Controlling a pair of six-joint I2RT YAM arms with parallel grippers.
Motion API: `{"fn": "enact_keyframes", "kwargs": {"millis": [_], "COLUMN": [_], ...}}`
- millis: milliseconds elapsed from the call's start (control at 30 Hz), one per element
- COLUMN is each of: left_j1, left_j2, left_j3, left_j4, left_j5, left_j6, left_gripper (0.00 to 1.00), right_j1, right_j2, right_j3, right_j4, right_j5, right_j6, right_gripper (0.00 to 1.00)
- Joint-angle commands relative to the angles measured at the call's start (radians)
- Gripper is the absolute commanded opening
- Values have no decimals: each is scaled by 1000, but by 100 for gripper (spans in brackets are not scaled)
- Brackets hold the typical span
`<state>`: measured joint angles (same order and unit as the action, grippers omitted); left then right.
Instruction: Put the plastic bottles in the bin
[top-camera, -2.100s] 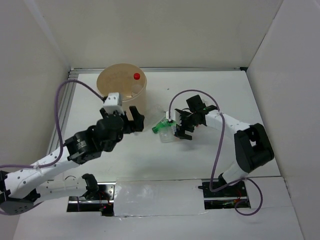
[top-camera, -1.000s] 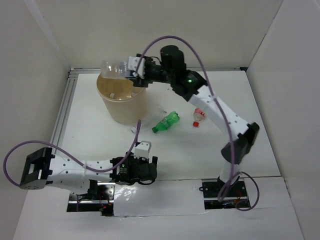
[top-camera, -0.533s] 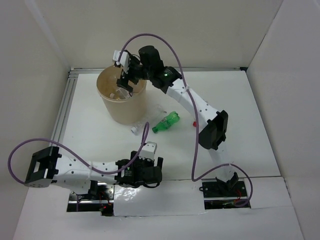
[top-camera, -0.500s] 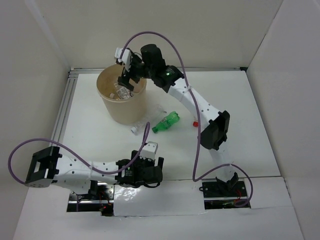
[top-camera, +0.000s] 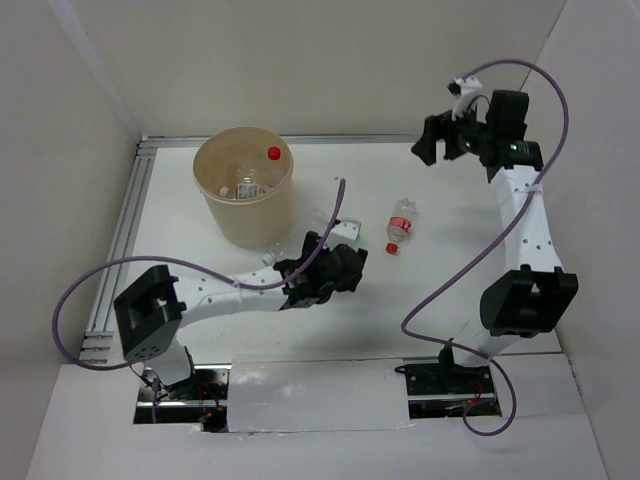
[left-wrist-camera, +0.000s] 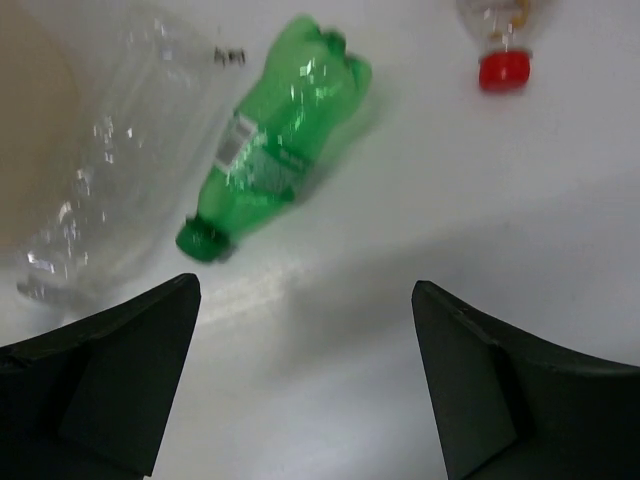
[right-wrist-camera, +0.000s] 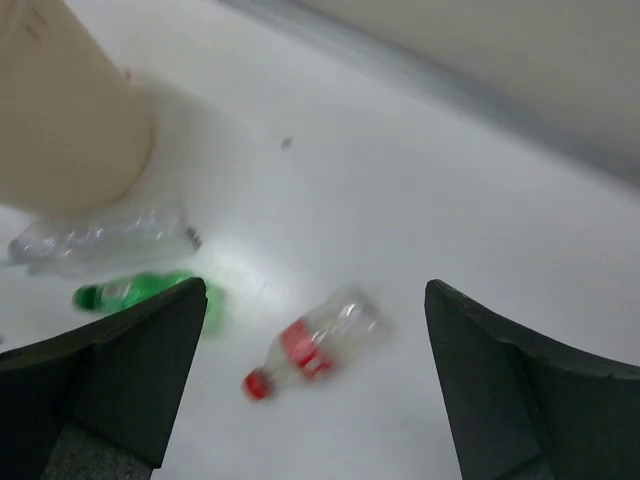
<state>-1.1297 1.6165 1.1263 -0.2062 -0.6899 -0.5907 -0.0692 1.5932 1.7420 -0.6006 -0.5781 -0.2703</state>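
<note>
My left gripper is going to move outward and down next, and it will turn to straddle the green bottle's body (top-camera: 346, 233) (left-wrist-camera: 282, 128) beside the label, because the bottle lies slanted across its wrist view.
The tan bin (top-camera: 215, 205) stands at the back left with several bottles inside, one with a red cap (top-camera: 273, 153). My left gripper (top-camera: 325, 262) is open and empty, low over the table just short of a green bottle (left-wrist-camera: 275, 150) that lies beside a clear crushed bottle (left-wrist-camera: 110, 190). A clear bottle with a red label and red cap (top-camera: 399, 226) lies mid-table. My right gripper (top-camera: 432, 145) is open and empty, held high at the back right. Its view shows the red-label bottle (right-wrist-camera: 315, 345), the green bottle (right-wrist-camera: 140, 290), the clear bottle (right-wrist-camera: 100, 240) and the bin (right-wrist-camera: 60, 110) below.
White enclosure walls stand on the left, back and right. A metal rail (top-camera: 120, 240) runs along the table's left edge. The bin's wall (left-wrist-camera: 25, 130) is close on the left in the left wrist view.
My right gripper let a clear bottle go into the bin and swung away to the back right. My left arm reached forward from the near edge to the green bottle.
</note>
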Motion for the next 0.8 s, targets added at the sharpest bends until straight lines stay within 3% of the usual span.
{"fn": "enact_keyframes", "kwargs": {"millis": [0, 200, 633, 767], "left_j1": [57, 134, 200, 209], "left_j2": [87, 284, 490, 529], "left_j3": [142, 327, 489, 517], "left_j4": [70, 22, -25, -41], "left_j5": [15, 15, 35, 96], "left_j6": [192, 259, 357, 367], "left_gripper": [100, 100, 100, 93], "right_j1": [-75, -187, -327, -327], "right_j2": [-81, -182, -174, -174], "right_j3": [-189, -413, -507, -526], "right_j4": [-113, -97, -157, -145], "right_j5": [-190, -252, -319, -319], "right_j6": [13, -6, -102, -102], "right_gripper": [100, 100, 100, 100]}}
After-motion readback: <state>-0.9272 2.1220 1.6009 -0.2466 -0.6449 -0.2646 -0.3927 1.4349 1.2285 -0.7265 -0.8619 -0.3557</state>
